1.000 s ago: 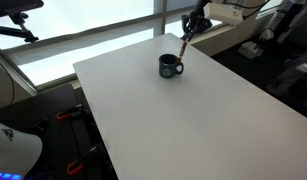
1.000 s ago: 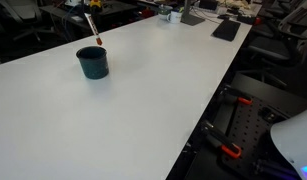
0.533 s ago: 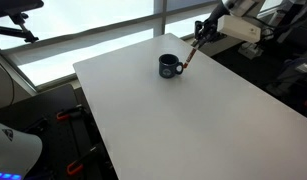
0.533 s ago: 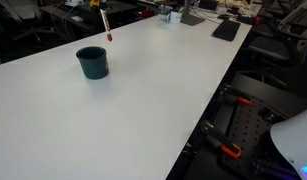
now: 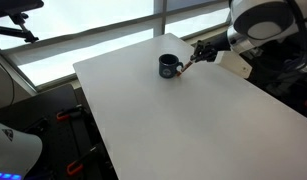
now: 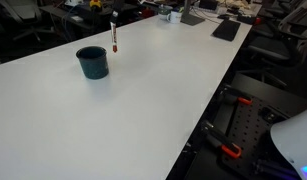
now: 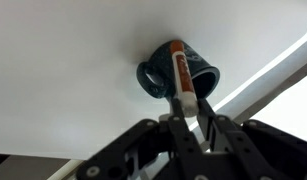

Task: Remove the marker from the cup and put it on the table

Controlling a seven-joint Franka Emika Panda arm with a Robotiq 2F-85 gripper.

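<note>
The marker (image 5: 191,62) still hangs above the table, so my gripper should next move gently away from the dark mug and down to the bare tabletop beside it.
The dark mug, the cup (image 5: 170,66), stands on the white table (image 5: 193,120) near its far edge; it also shows in an exterior view (image 6: 92,62) and in the wrist view (image 7: 183,78). My gripper (image 5: 201,52) is shut on the reddish marker (image 5: 191,62), which hangs outside the cup, beside it and just above the tabletop. In an exterior view the marker (image 6: 114,38) hangs upright to the right of the cup. In the wrist view the marker (image 7: 178,66) points from my fingers (image 7: 190,115) toward the cup.
The table's far edge runs close behind the cup, with windows beyond (image 5: 93,25). Desk clutter and a dark flat object (image 6: 226,30) lie at the table's far end. Robot bases and red clamps (image 6: 233,150) stand below the table edge.
My gripper has carried the marker sideways away from the cup and lower toward the table. The cup has stayed in place.
</note>
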